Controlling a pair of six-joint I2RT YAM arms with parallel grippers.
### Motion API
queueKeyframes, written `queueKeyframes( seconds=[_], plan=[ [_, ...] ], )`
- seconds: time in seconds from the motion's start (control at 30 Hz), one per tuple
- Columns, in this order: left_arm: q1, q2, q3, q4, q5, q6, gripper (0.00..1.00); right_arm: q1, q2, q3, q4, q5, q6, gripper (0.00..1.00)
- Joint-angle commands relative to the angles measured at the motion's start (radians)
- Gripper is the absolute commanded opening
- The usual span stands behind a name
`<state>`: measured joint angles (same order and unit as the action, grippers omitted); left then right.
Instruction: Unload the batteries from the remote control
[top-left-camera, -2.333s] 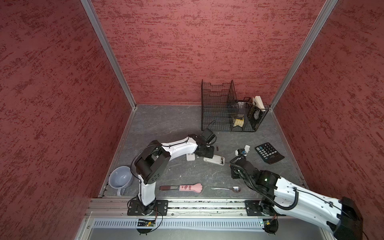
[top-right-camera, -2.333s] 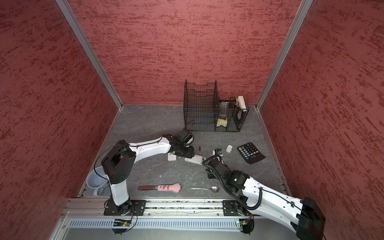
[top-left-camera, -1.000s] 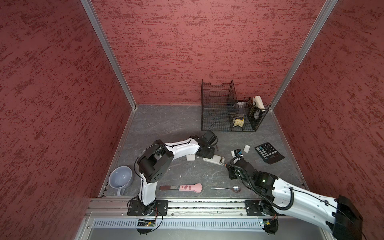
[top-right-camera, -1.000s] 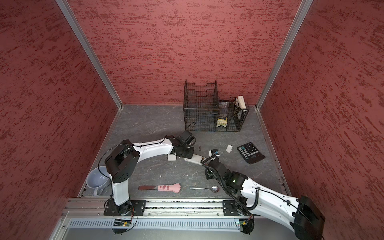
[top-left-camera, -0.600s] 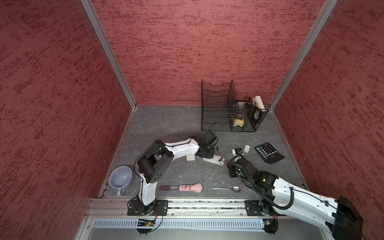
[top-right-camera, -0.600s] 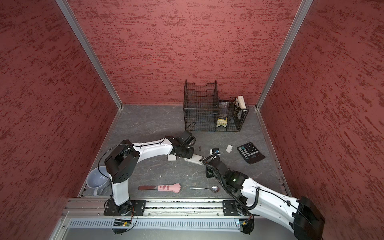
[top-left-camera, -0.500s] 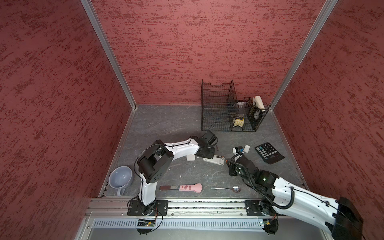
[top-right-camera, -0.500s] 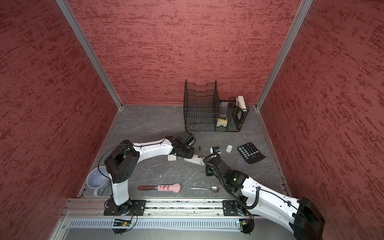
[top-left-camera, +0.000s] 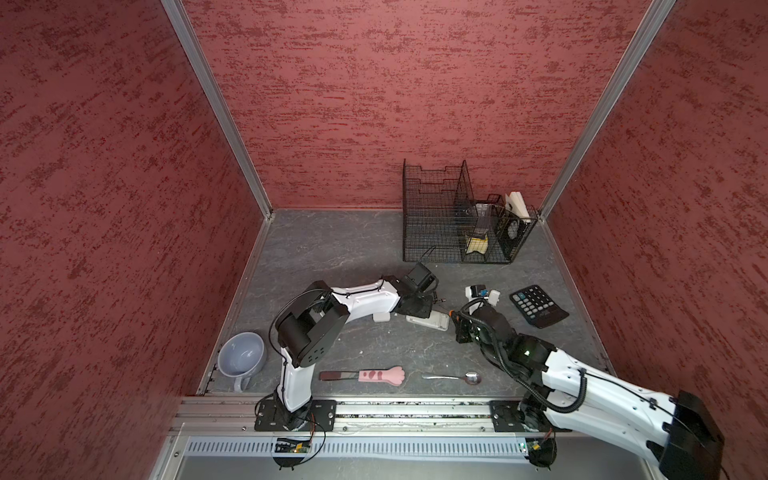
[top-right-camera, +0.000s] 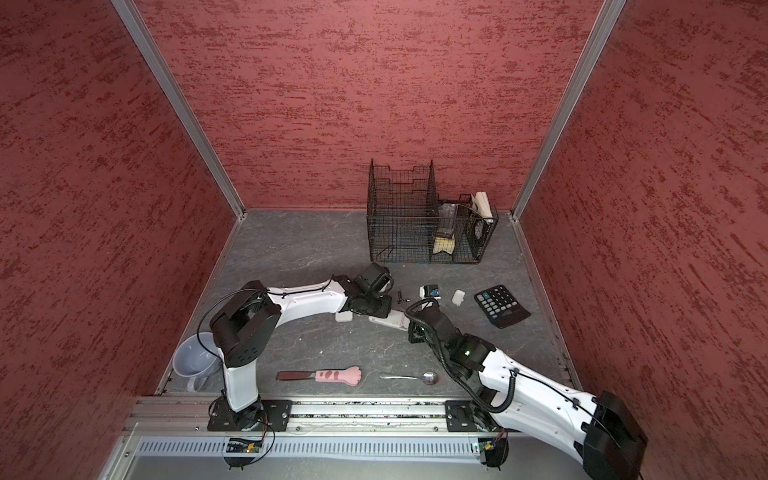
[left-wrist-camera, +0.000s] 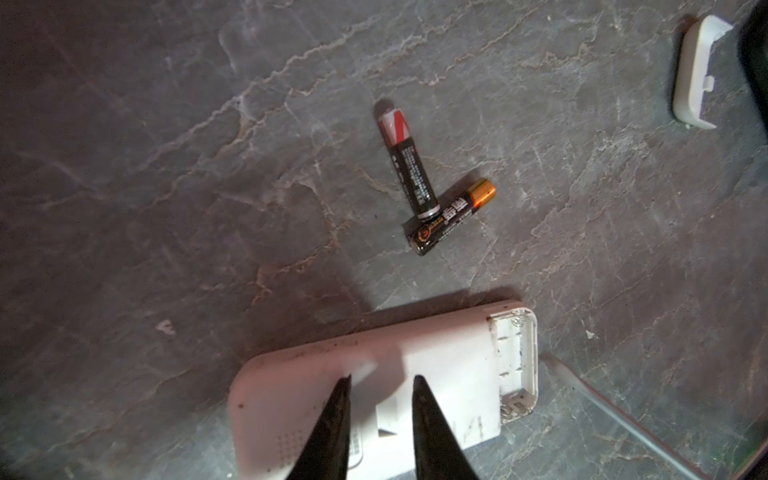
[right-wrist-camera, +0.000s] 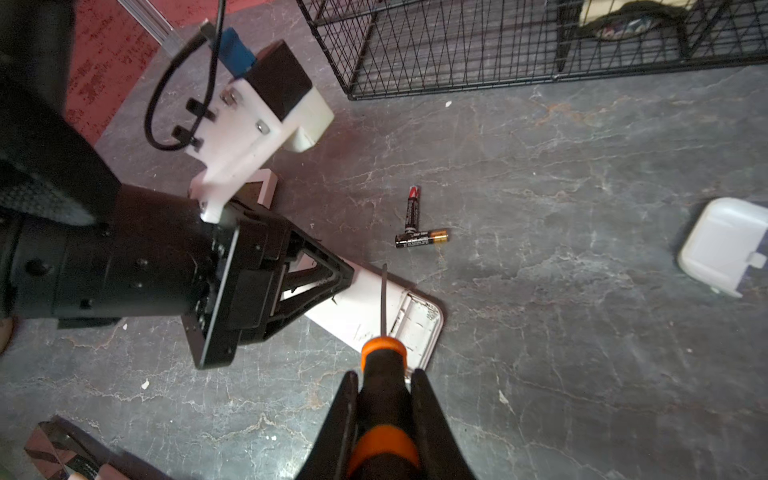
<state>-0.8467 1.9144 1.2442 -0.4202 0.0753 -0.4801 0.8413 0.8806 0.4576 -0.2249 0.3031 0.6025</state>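
The remote's battery compartment is empty, so the right gripper should next move toward the calculator, go down to the bare floor (right-wrist-camera: 505, 326) beside the remote's open end, and release the screwdriver (right-wrist-camera: 384, 353).
The white remote control (left-wrist-camera: 457, 365) lies back-up on the grey floor, and its battery compartment (right-wrist-camera: 415, 320) at one end is open and empty. Two batteries (left-wrist-camera: 409, 162) (right-wrist-camera: 421, 239) lie loose and touching a short way beyond it. My left gripper (left-wrist-camera: 381, 378) stands over the remote's back, fingertips slightly apart with nothing between them. My right gripper (right-wrist-camera: 384, 376) is shut on an orange-and-black screwdriver (right-wrist-camera: 384, 353), whose shaft points over the open compartment. In both top views the two grippers (top-left-camera: 426, 312) (top-right-camera: 415, 328) meet at the remote (top-left-camera: 434, 322).
A white battery cover (right-wrist-camera: 723, 245) lies to the right of the remote, a black calculator (top-left-camera: 538, 305) beyond it. A wire basket (top-left-camera: 457, 220) stands at the back. A mug (top-left-camera: 242, 359), a pink paw-handled spatula (top-left-camera: 374, 375) and a spoon (top-left-camera: 453, 377) lie near the front rail.
My right gripper with the screwdriver has edged slightly toward the back. My left gripper has stayed over the remote.
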Motion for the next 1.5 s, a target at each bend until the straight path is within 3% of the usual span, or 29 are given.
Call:
queueKeyframes(
  seconds=[0.0, 0.4, 0.83, 1.07, 1.47],
  plan=[
    [0.018, -0.025, -0.020, -0.103, -0.013, 0.000, 0.33, -0.005, -0.025, 0.026, -0.034, 0.066, 0.035, 0.00],
    [0.093, -0.207, -0.019, -0.160, 0.009, 0.002, 0.44, -0.056, 0.000, -0.076, 0.012, 0.269, 0.212, 0.00],
    [0.215, -0.286, -0.087, -0.213, 0.003, 0.006, 0.58, -0.117, 0.106, -0.164, 0.171, 0.224, 0.207, 0.00],
    [0.256, -0.283, -0.097, -0.223, 0.004, 0.015, 0.59, -0.120, 0.109, -0.180, 0.151, 0.193, 0.238, 0.17],
    [0.301, -0.301, -0.110, -0.240, 0.003, 0.021, 0.59, -0.122, 0.113, -0.195, 0.102, 0.184, 0.279, 0.35]
  ],
)
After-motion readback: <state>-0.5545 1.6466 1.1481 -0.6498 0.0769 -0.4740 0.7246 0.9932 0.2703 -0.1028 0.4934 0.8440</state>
